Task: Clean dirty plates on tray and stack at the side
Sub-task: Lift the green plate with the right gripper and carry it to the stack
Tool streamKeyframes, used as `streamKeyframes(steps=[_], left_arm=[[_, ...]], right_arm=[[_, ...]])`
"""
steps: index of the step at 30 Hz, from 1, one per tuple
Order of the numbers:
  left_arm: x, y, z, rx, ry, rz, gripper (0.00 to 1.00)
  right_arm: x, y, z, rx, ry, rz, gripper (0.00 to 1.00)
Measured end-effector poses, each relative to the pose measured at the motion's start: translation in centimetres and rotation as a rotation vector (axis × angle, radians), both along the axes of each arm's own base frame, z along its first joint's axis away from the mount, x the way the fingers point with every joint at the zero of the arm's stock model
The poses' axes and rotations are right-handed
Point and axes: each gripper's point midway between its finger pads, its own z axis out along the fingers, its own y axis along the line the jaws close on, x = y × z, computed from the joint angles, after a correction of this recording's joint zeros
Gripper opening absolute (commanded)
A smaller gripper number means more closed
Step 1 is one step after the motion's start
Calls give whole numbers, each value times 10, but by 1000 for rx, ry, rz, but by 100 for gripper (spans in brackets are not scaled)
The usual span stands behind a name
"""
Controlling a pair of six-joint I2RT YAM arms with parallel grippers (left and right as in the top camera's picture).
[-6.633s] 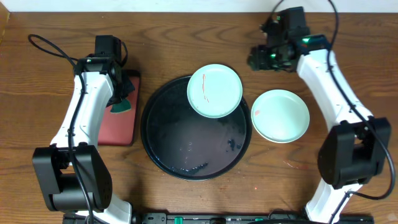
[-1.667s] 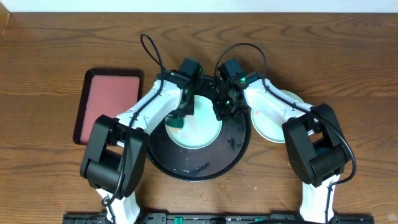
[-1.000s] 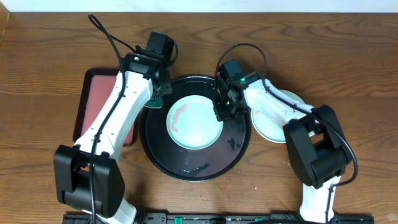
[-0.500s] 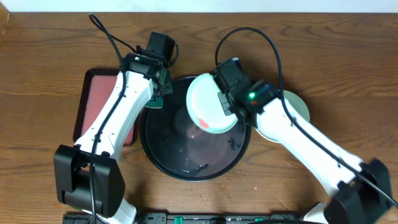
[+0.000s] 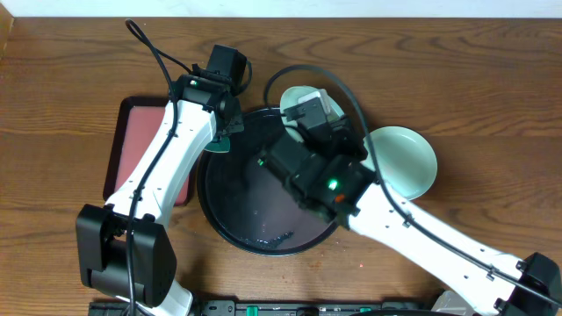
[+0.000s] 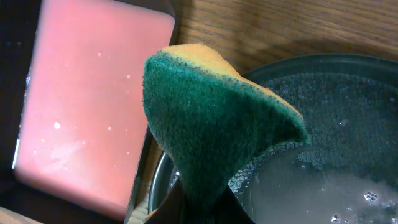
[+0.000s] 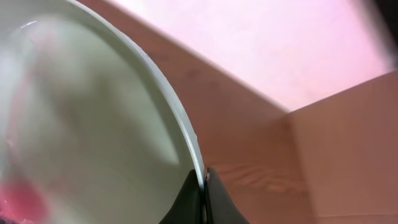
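Note:
Next I need to bring my right gripper sideways and down to release atop the second mint plate [image 5: 406, 158], since that plate lies below it and to its right in the overhead view.
My right gripper [image 7: 203, 188] is shut on the rim of a pale mint-green plate [image 7: 81, 124], which carries a red smear [image 7: 18, 199] at its lower left. From overhead the raised right arm hides most of this plate [image 5: 296, 94], held tilted in the air above the far edge of the black tray [image 5: 237, 224]. A second mint plate [image 5: 406, 158] lies on the table to the tray's right. My left gripper [image 6: 200, 208] is shut on a green-and-yellow sponge [image 6: 211, 130] over the tray's left rim [image 6: 165, 180].
A red rectangular tray [image 5: 132, 145] lies left of the black tray, under the left arm. Soapy water and dark specks cover the black tray's floor [image 6: 336, 124]. The right arm crosses over the tray's right half, high and near the camera.
My right gripper has lifted the mint plate off the black tray and carried it up and toward the back. The left arm with the sponge has moved to the left.

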Motion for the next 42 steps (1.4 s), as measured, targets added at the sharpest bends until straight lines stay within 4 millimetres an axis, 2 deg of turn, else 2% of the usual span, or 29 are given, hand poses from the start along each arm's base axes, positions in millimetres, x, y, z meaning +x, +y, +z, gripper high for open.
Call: streamKeyframes(steps=[8, 12, 15, 20, 27, 33, 37, 42], left_arm=[[0, 0, 0, 0, 0, 0, 8], [0, 0, 0, 0, 0, 0, 8], [0, 0, 0, 0, 0, 0, 8], [0, 0, 0, 0, 0, 0, 8], [0, 0, 0, 0, 0, 0, 8], [0, 0, 0, 0, 0, 0, 8], [0, 0, 0, 0, 0, 0, 8], [0, 0, 0, 0, 0, 0, 8]], right_arm=[[-18, 2, 42, -138, -219, -49, 1], [-21, 1, 49, -158, -253, -61, 1], [-21, 2, 46, -150, -241, -53, 1], [-16, 1, 21, -73, -120, -28, 1], [7, -26, -39, 202, 177, -100, 1], [22, -46, -74, 448, 408, -130, 1], [31, -70, -87, 614, 532, -156, 1], [33, -128, -97, 749, 610, -276, 1]])
